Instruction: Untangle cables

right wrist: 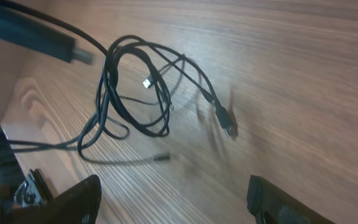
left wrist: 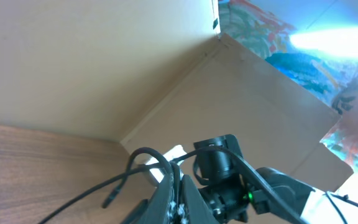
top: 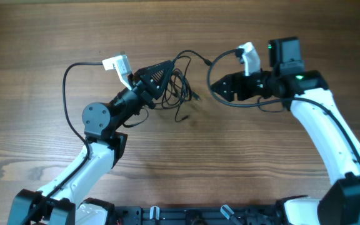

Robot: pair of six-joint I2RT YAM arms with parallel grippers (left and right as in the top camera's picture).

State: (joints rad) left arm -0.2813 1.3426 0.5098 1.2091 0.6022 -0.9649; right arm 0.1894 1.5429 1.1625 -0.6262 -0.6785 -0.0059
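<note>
Next, my left gripper goes down and to the left in the overhead view toward the bare wood and releases the cord, since the cord's loops hang bunched.
The cables (top: 179, 87) are thin black cords in loose tangled loops at the table's middle. In the right wrist view the cables (right wrist: 132, 93) hang in loops with small plug ends (right wrist: 225, 121), one tip silvery. My left gripper (top: 167, 67) is shut on a cord of the cables and holds it raised. The left wrist view shows its fingers (left wrist: 178, 186) pinched on the cord. My right gripper (top: 216, 86) is open and empty, just right of the cables; its fingers (right wrist: 173, 199) stand wide apart above the wood.
The wooden table (top: 180, 162) spans the whole view. Thicker black arm cables loop at the left (top: 67, 81) and by the right wrist (top: 242, 103). A cardboard wall (left wrist: 104, 62) stands behind the table.
</note>
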